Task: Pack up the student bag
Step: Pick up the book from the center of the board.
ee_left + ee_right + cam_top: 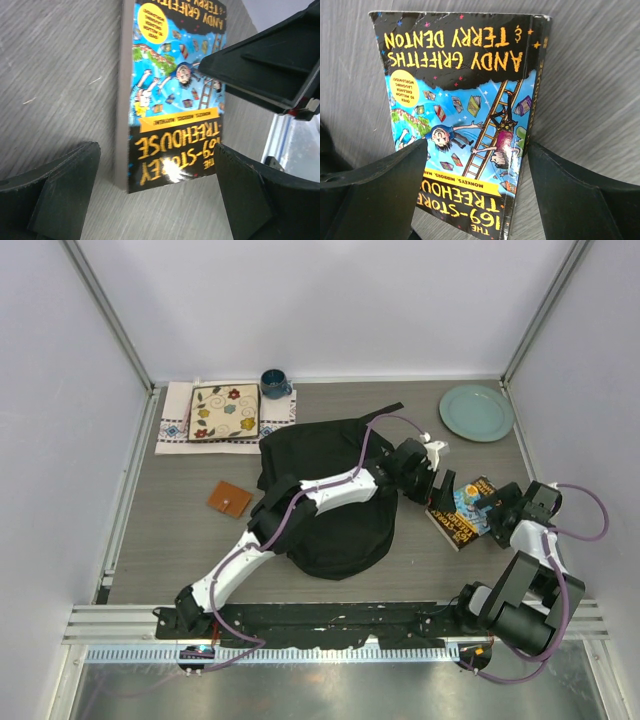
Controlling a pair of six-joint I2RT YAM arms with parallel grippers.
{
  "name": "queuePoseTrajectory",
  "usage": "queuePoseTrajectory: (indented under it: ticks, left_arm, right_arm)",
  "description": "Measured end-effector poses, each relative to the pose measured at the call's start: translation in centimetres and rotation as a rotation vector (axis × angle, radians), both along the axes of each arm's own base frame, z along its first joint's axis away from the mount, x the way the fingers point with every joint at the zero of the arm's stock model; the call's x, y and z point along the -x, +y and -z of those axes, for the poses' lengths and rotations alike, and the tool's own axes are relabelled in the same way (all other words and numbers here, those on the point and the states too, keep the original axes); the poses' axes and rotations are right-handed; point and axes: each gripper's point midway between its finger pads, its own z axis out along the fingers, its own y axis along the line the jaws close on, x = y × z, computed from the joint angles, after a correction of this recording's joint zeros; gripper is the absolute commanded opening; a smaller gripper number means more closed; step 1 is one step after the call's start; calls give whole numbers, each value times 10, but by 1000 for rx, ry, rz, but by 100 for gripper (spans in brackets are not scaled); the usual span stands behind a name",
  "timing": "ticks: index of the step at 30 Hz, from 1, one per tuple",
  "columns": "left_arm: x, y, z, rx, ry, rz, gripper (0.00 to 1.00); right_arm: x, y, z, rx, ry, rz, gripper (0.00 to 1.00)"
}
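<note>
I will hold my left gripper almost where it is and close its fingers on the book's title end (446,525) (169,167), because that end is between them.
The student bag (330,510) is a large black soft backpack lying flat mid-table, with my left arm stretched across it. To its right a paperback book (462,510) with a blue and black cover lies face up on the table. My left gripper (443,483) hangs open over the book's left end (170,150); its fingers (60,190) stand wide on either side, apart from it. My right gripper (492,504) is open astride the other end of the book (470,100). One of its fingers (385,190) is over the cover, the other is just beside the spine.
A teal plate (476,412) sits at the back right. At the back left a floral tile (224,412) lies on a white cloth (175,425), with a blue mug (274,384) beside it. A small brown square (230,500) lies left of the bag.
</note>
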Motion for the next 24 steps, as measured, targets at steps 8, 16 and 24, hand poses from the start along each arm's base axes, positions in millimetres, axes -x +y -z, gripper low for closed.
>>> queuePoseTrajectory:
  ticks: [8,16,24]
  left_arm:
    - [5,-12,-1,63,103,1,70]
    - [7,-5,12,55,153,-29,47]
    - [17,-9,4,86,207,-12,0]
  right_arm:
    - [-8,9,-2,-32,-48,-52,86]
    - [-9,9,-2,-28,-56,-62,86]
    - [-10,11,-3,-30,-62,-76,86]
